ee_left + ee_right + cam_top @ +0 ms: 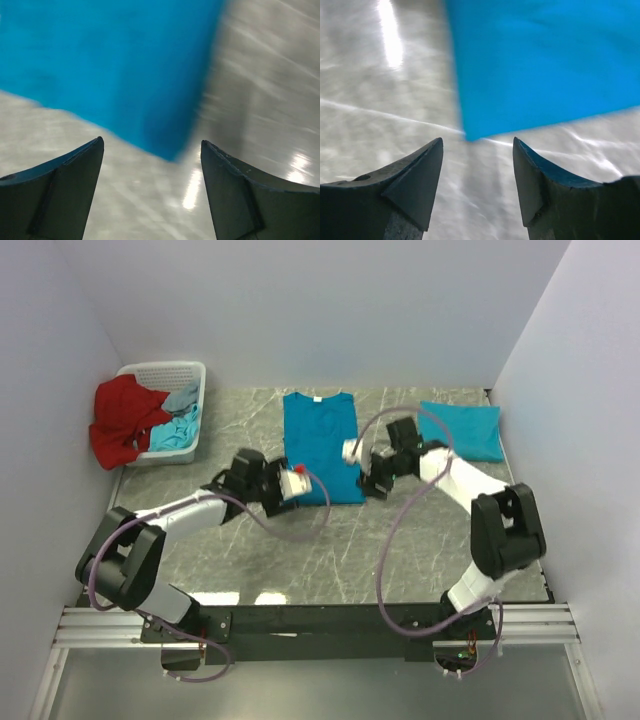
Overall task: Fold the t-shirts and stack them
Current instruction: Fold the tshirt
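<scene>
Next, my left gripper needs to lower and ease toward the shirt onto that hem corner (294, 503), since the shirt's near corner lies flat ahead between my open fingertips.
A teal-blue t-shirt (320, 445) lies in the middle of the table with its sides folded in, a long rectangle with the collar at the far end. My left gripper (288, 496) is open and empty just off its near left corner. In the left wrist view that corner (165, 145) lies ahead between the open fingers (152, 145). My right gripper (372, 485) is open and empty by the near right corner. The right wrist view shows that corner (470, 132) just ahead of the gripper (477, 142). A second teal shirt (462, 430) lies folded at the back right.
A white basket (190, 375) stands at the back left with a red cloth (125, 420) hanging over its rim and teal cloth (178, 430) inside. White walls close the table on three sides.
</scene>
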### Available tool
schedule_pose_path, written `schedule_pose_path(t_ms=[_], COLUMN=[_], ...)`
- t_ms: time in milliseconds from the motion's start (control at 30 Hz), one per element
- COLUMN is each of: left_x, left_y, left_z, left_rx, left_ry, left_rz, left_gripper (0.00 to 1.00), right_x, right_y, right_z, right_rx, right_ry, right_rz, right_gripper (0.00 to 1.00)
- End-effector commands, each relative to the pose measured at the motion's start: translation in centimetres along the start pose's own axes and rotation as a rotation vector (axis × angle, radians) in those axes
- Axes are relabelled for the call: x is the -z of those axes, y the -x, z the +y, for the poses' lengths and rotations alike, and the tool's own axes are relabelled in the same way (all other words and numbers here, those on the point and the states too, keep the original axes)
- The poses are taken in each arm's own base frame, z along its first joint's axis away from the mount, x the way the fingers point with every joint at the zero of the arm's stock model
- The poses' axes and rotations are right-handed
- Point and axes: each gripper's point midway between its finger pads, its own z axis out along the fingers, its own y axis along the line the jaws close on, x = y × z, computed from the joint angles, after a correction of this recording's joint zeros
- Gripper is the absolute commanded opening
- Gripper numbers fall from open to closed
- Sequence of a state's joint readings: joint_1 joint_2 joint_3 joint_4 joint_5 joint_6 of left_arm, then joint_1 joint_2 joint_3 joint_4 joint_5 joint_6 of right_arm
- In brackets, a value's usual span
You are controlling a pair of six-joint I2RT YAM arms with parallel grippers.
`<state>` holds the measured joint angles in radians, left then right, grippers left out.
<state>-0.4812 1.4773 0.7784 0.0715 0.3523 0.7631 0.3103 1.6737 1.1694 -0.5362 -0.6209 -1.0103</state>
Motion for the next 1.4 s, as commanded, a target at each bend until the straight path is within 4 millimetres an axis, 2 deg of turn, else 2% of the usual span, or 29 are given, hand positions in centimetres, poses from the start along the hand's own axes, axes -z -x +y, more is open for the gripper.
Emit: schedule_pose_path(t_ms=[0, 133, 300, 433, 667, 767, 800, 900, 1000, 1233, 1367], left_x=[0.0, -0.9, -1.9, -2.7, -4.1, -4.4, -4.4, -4.2, -3.8, -3.4, -3.2], left_y=[-0.4, -1.9, -2.3, -1.8, -3.0, -3.7, -3.9, -4.3, -4.2, -3.6, -3.6], left_z=[-2.7, -3.8, -2.7, -2.2, -2.6, -2.4, -2.4, -2.3, -2.8, -4.0, -4.7], left_rx=[-0.106, -0.118, -0.143, -0.159, -0.152, -0.134, -0.13, -0.111, -0.107, -0.097, -0.088], left_ry=[-0.074, -0.086, -0.024, -0.034, -0.079, -0.063, -0.059, -0.032, -0.033, -0.073, -0.094], left_rz=[0.001, 0.064, 0.077, 0.069, 0.109, 0.14, 0.145, 0.155, 0.139, 0.118, 0.107], left_gripper=[0.83, 0.8, 0.79, 0.79, 0.72, 0.53, 0.39, 0.14, 0.01, 0.01, 0.0], right_x=[-1.7, -3.1, -4.2, -4.5, -4.8, -4.8, -4.9, -4.8, -4.8, -5.6, -6.7], right_y=[0.9, 0.1, -0.2, -1.0, -1.4, -1.6, -1.6, -1.7, -1.9, -1.8, -2.6], right_z=[1.0, 1.3, 1.4, 0.9, 1.5, 1.9, 1.9, 2.3, 2.6, 1.7, 1.6], right_rx=[0.243, 0.237, 0.253, 0.252, 0.266, 0.293, 0.308, 0.334, 0.373, 0.41, 0.427], right_ry=[-0.05, -0.089, -0.099, -0.12, -0.08, -0.058, -0.06, -0.044, -0.038, -0.1, -0.107], right_rz=[-0.027, 0.02, 0.043, 0.07, 0.082, 0.076, 0.071, 0.047, 0.034, 0.043, 0.087], right_gripper=[0.65, 0.65, 0.65, 0.66, 0.66, 0.66, 0.66, 0.66, 0.66, 0.67, 0.66])
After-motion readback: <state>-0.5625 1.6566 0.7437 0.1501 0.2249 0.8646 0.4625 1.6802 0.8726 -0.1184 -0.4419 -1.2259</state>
